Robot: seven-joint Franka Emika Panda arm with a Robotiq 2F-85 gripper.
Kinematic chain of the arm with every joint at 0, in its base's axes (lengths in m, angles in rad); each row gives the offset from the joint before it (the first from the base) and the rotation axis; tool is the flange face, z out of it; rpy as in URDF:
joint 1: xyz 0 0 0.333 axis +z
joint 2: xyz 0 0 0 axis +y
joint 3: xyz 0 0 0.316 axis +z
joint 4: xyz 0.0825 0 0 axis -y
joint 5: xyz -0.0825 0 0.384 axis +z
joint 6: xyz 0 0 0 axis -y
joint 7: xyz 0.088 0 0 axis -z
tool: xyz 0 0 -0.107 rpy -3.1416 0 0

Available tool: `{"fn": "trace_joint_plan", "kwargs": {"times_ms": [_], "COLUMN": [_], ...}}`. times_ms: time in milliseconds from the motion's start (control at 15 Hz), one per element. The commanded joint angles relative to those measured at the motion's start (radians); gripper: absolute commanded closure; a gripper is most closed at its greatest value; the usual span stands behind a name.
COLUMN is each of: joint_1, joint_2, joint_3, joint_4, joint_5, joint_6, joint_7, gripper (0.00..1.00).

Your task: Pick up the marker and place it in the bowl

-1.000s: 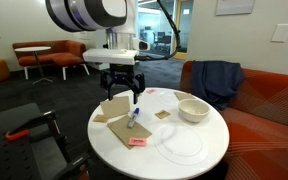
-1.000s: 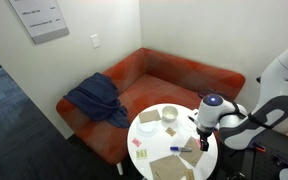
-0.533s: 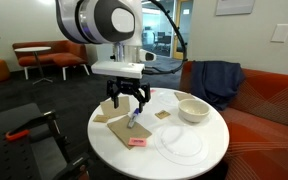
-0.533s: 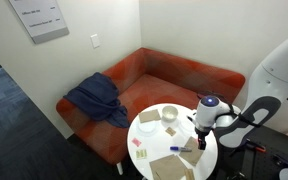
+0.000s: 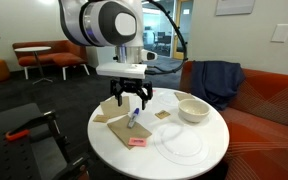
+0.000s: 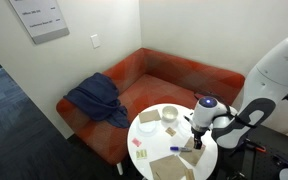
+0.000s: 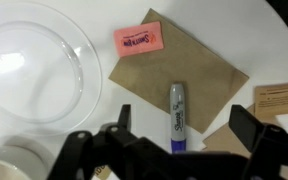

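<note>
The robot will next move its gripper down and outward onto the marker's blue end (image 5: pixel 136 112) (image 7: pixel 178 143), fingers on either side of it, because the marker is still below the open fingers, lined up with their gap.
The marker (image 7: pixel 177 116), blue and grey, lies on a brown paper sheet (image 7: pixel 199 66) on the round white table. In the wrist view it lies between my two fingers. My gripper (image 7: pixel 185 124) is open and hovers well above the marker without touching it. In an exterior view the gripper (image 5: pixel 132 100) hangs over the marker (image 5: pixel 135 119). The cream-white bowl (image 5: pixel 193 109) stands apart at the table's far side, and its rim shows at the wrist view's lower left (image 7: pixel 8 166). In an exterior view (image 6: pixel 170 116) the bowl sits behind the gripper (image 6: pixel 196 136).
A flat clear-white plate (image 7: pixel 29 62) lies beside the brown paper, also seen in an exterior view (image 5: pixel 181 144). A pink sweetener packet (image 7: pixel 137 40) lies near it. Small brown packets (image 7: pixel 277 98) lie on the table (image 5: pixel 109 150). A red sofa with a blue jacket (image 5: pixel 216 80) stands behind.
The arm has shifted sideways over the brown paper and come lower over the marker. The marker and bowl have not moved.
</note>
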Motion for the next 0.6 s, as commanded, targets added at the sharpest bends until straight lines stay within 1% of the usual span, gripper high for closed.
{"fn": "trace_joint_plan", "kwargs": {"times_ms": [0,133,333,533], "joint_1": [0.039,0.072,0.139,0.187], "joint_2": [0.025,0.041,0.08,0.129], "joint_3": [-0.013,-0.024,-0.065,-0.1], "joint_4": [0.03,0.051,0.097,0.145], "joint_5": [-0.022,-0.027,-0.037,-0.038], "joint_6": [0.016,0.012,0.007,0.005], "joint_7": [0.045,0.069,0.134,0.188], "gripper": [0.0,0.0,0.0,0.0]}}
